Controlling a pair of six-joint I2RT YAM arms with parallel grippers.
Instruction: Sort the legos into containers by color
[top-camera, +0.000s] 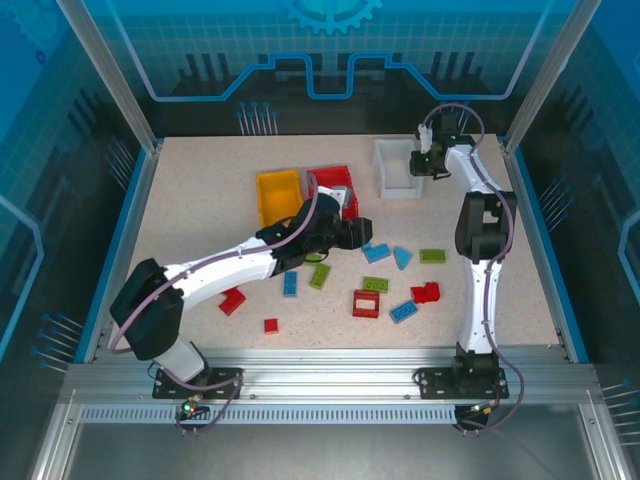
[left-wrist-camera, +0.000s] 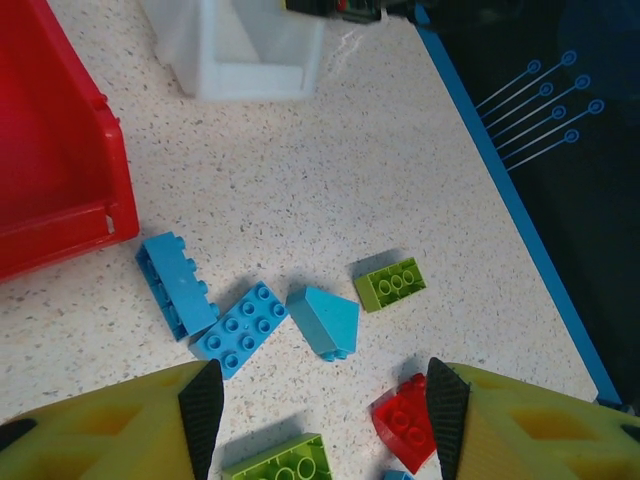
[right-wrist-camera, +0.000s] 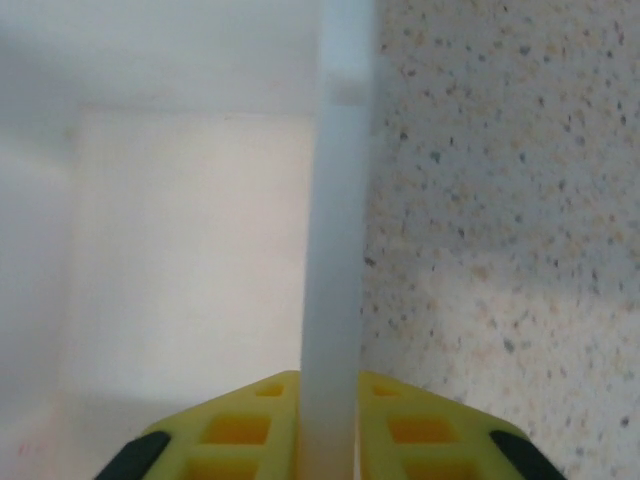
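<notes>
The right gripper will next slide the white container back and across the gap to the tabletop (top-camera: 367, 192) beside the red container, and then release it.
My right gripper (right-wrist-camera: 330, 445) is shut on the right wall (right-wrist-camera: 335, 230) of the white container (top-camera: 398, 188) at the back of the table. The bin's pale inside lies left of that wall. My left gripper (left-wrist-camera: 322, 410) hangs open over loose legos with nothing between its fingers (left-wrist-camera: 205, 400). Under it are a red brick (left-wrist-camera: 405, 420), a green brick (left-wrist-camera: 280, 462), a blue triangle (left-wrist-camera: 325, 318), two blue bricks (left-wrist-camera: 240, 328) and another green one (left-wrist-camera: 390, 283). The red container (top-camera: 335, 185) and the yellow container (top-camera: 278, 195) stand side by side behind the left gripper (top-camera: 350, 232).
More legos are scattered across the middle: red (top-camera: 366, 303), blue (top-camera: 403, 311), green (top-camera: 375, 284), and red ones at the near left (top-camera: 232, 300). The table's blue right edge (left-wrist-camera: 500, 190) runs close to the white bin.
</notes>
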